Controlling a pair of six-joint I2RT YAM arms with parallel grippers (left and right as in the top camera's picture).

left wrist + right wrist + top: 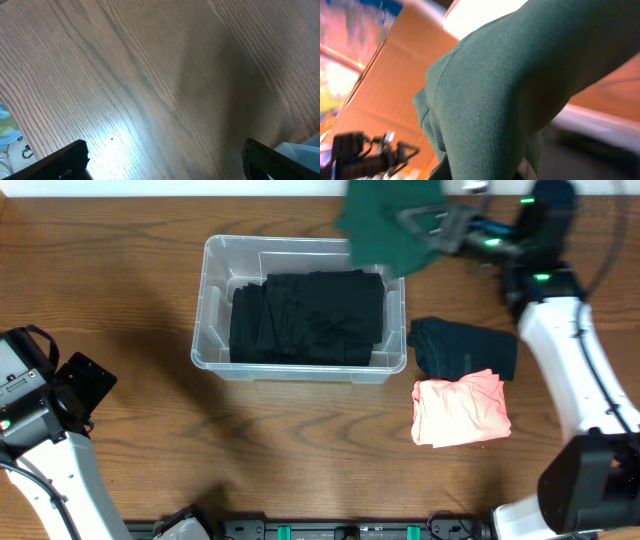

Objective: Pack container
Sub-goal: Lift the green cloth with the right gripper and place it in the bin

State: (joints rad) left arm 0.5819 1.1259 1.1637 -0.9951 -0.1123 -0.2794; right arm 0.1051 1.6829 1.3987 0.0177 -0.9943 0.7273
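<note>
The green garment should go into the container, onto the black clothes' end nearer my left gripper (260, 322). My right gripper needs to move back next, then lower it there.
The clear plastic container (214, 300) stands at the table's middle back with folded black clothes (308, 315) inside it. My right gripper (418, 222) is shut on a green garment (378, 225) and holds it in the air above the container's far right corner. The green cloth (510, 100) fills much of the right wrist view and hides most of the fingers. My left gripper (162, 157) is open and empty over bare table at the front left; a corner of the container (300, 147) shows at the left wrist view's right edge.
A folded dark navy garment (463, 348) lies right of the container. A folded pink garment (462, 409) lies in front of it. The left arm (40, 410) rests at the front left edge.
</note>
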